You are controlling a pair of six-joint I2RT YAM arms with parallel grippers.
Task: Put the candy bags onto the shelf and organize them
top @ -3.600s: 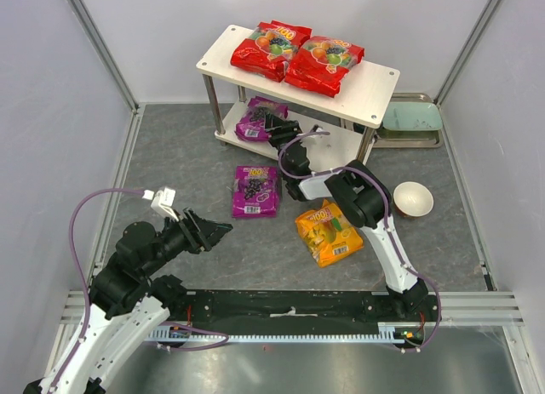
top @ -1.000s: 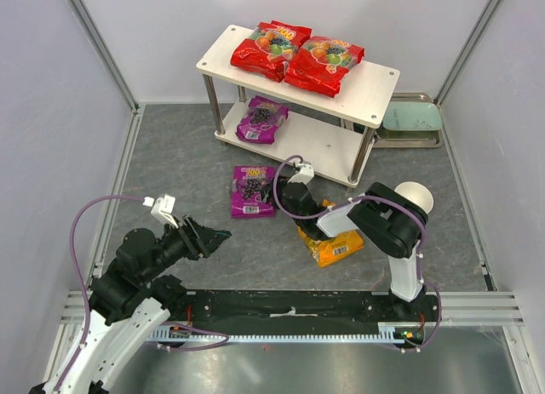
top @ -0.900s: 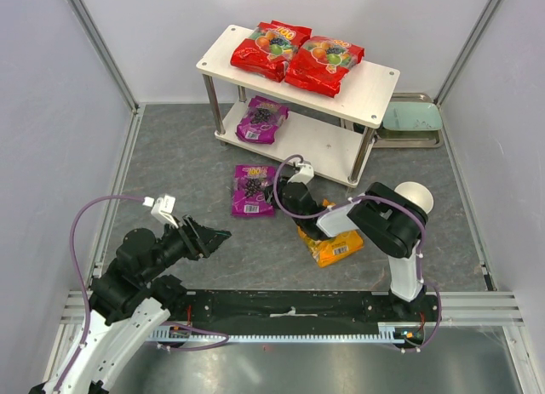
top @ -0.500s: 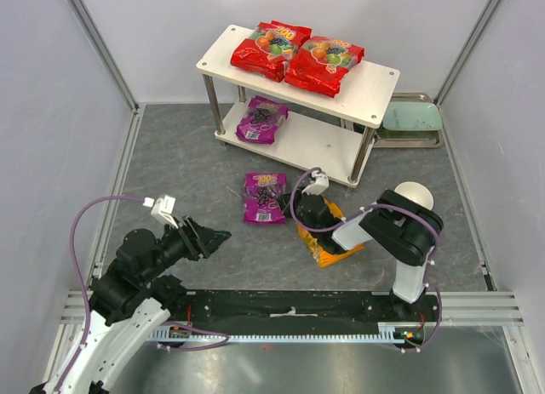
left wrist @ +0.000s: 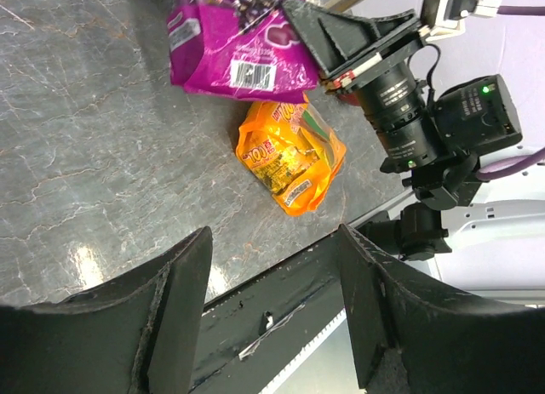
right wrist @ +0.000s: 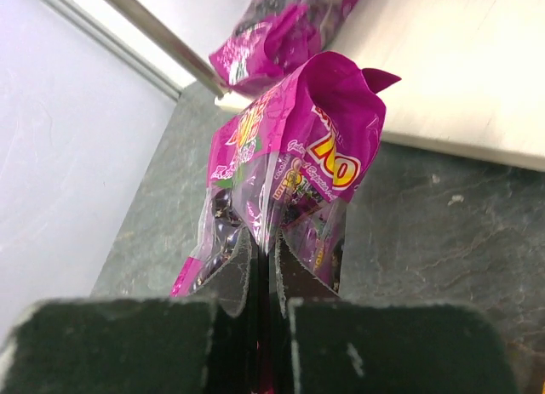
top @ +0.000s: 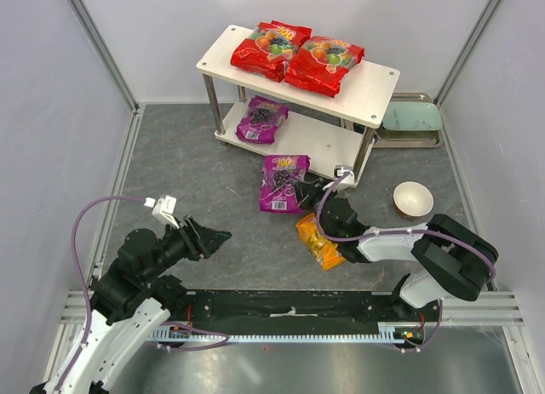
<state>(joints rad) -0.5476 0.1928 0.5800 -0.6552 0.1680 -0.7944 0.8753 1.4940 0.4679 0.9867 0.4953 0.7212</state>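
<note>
The second purple bag needs to go outward next in my right gripper. I should let go of it beside the first on the lower board's bare part (top: pixel 301 139), which is outward of my gripper.
The shelf (top: pixel 375 86) stands at the back with two red candy bags (top: pixel 271 47) (top: pixel 324 64) on its top board. One purple bag (top: pixel 262 120) lies on the lower board (right wrist: pixel 451 62), also seen in the right wrist view (right wrist: pixel 272 28). My right gripper (top: pixel 308 192) (right wrist: pixel 262 266) is shut on the edge of a second purple bag (top: pixel 283 182) (right wrist: pixel 289 156) (left wrist: pixel 230 45), holding it just in front of the lower board. An orange bag (top: pixel 319 239) (left wrist: pixel 294 160) lies on the floor, partly under the right arm. My left gripper (top: pixel 217 236) (left wrist: pixel 272 309) hangs open and empty at the near left.
A pale green tray (top: pixel 411 117) sits right of the shelf, against the back wall. A white bowl (top: pixel 413 198) stands on the floor at the right. Metal frame rails (top: pixel 111 207) border the grey floor at both sides and the front.
My right gripper closed on the purple bag on the floor and carried it right and back toward the shelf's lower board. The right arm's elbow swung right. The left arm stayed still.
</note>
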